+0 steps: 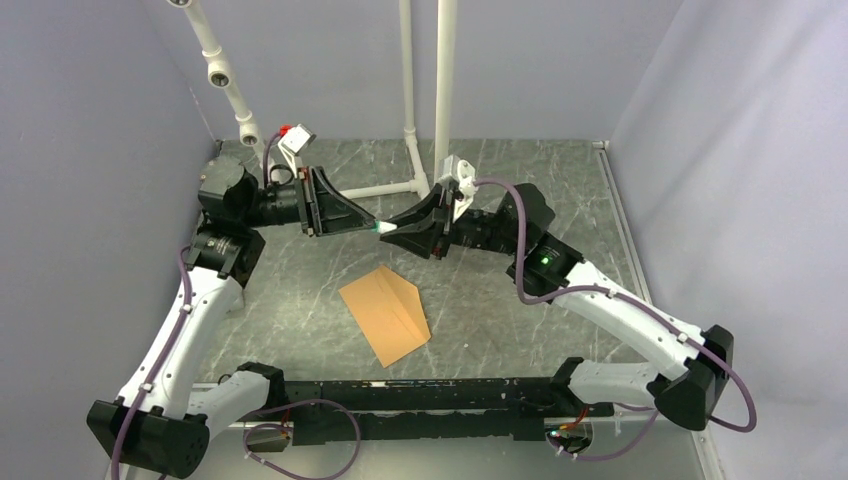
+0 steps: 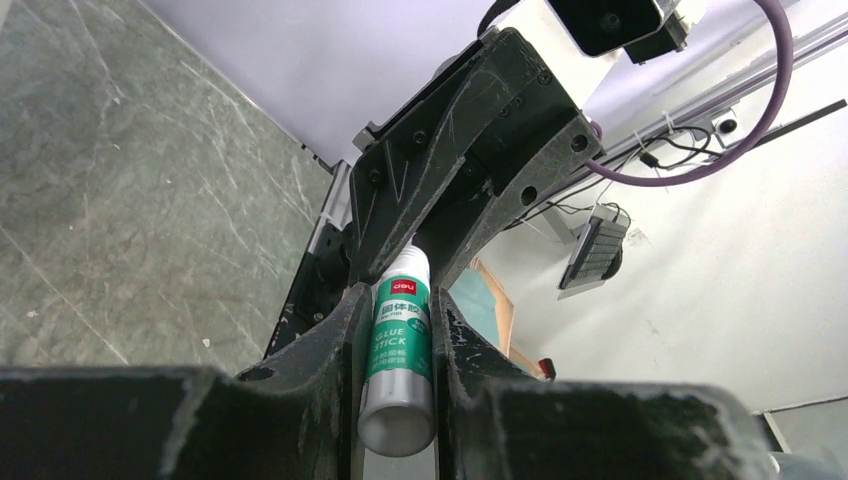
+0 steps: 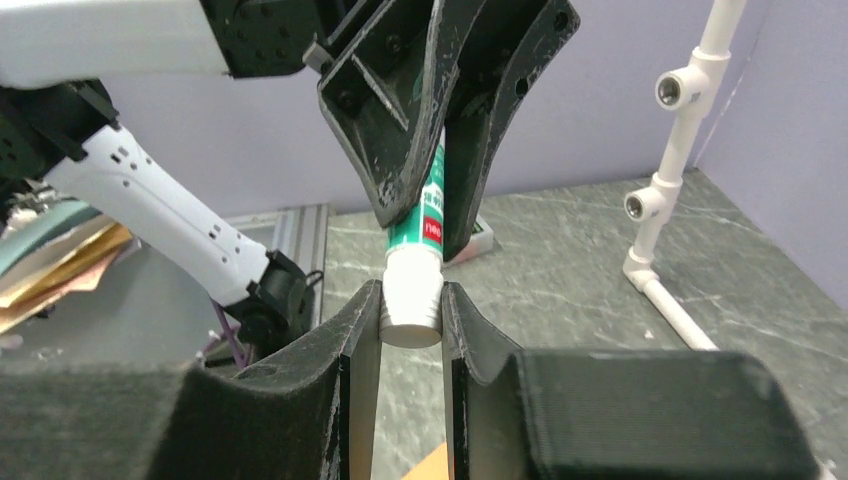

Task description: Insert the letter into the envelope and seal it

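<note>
My right gripper swings and tilts down and to the right in the top view next, to release the cap on bare tabletop, clear of the envelope.
The orange-brown envelope (image 1: 385, 315) lies flat on the table in front of the arms, flap open past a crease. One corner of it shows in the right wrist view (image 3: 432, 466). The letter is not visible in any view. Both grippers meet in the air above the table behind the envelope, holding one green-and-white glue stick (image 1: 385, 228) between them. My left gripper (image 2: 398, 300) is shut on the stick's green body (image 2: 400, 350). My right gripper (image 3: 412, 300) is shut on its white cap (image 3: 412, 295). The left gripper's fingers (image 3: 400, 130) show opposite in the right wrist view.
A white PVC pipe frame (image 1: 410, 100) stands at the back of the table and also shows in the right wrist view (image 3: 670, 180). Grey walls close three sides. A black rail (image 1: 430, 395) runs along the near edge between the arm bases.
</note>
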